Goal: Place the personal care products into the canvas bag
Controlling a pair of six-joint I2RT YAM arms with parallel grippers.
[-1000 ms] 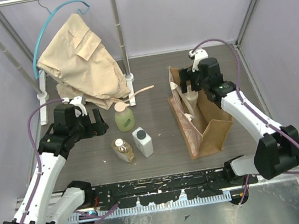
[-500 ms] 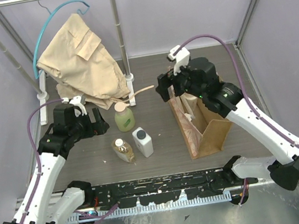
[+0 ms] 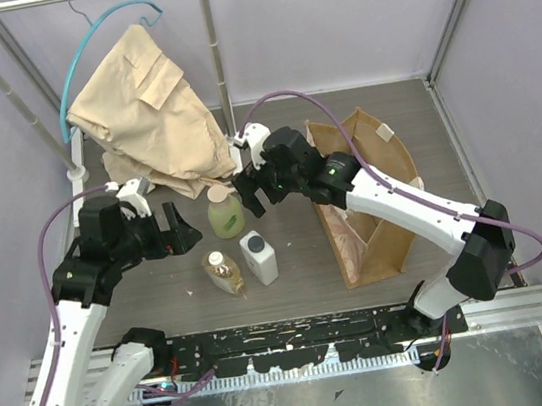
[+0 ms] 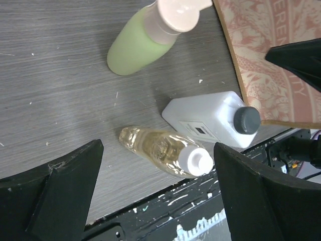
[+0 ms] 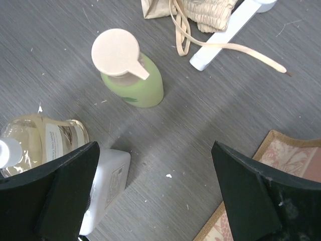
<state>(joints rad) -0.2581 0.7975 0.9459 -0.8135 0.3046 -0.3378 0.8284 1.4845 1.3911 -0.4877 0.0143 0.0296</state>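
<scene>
The white rectangular bottle is outside my gripper's fingers. My right gripper should next move back over the bottle's black cap, then down around the bottle's body (image 3: 261, 261) (image 5: 109, 184).
Three personal care products stand close together on the table: a green-yellow bottle (image 3: 224, 216) with a cream flip cap, a white rectangular bottle (image 3: 257, 256) with a black cap, and an amber bottle (image 3: 222, 272) with a white cap. The tan canvas bag (image 3: 386, 215) stands upright to their right. My right gripper (image 3: 250, 194) hovers open just right of the green bottle (image 5: 133, 75). It is over bare table (image 5: 155, 145) between the white bottle (image 5: 108, 186) and the bag (image 5: 283, 155). My left gripper (image 3: 180, 232) is open left of the bottles, with the amber bottle (image 4: 161, 150) between its spread fingers in the left wrist view, untouched.
A white clothes rack (image 3: 218, 79) with a beige garment (image 3: 143, 115) on a blue hanger stands at the back left. Its foot (image 5: 228, 32) and a loose strap (image 5: 241, 50) lie just behind the green bottle. The black base rail (image 3: 291, 347) runs along the near edge.
My right arm has left the bag's mouth and swung left and slightly toward the front to the bottles. The left gripper has shifted slightly toward the amber bottle.
</scene>
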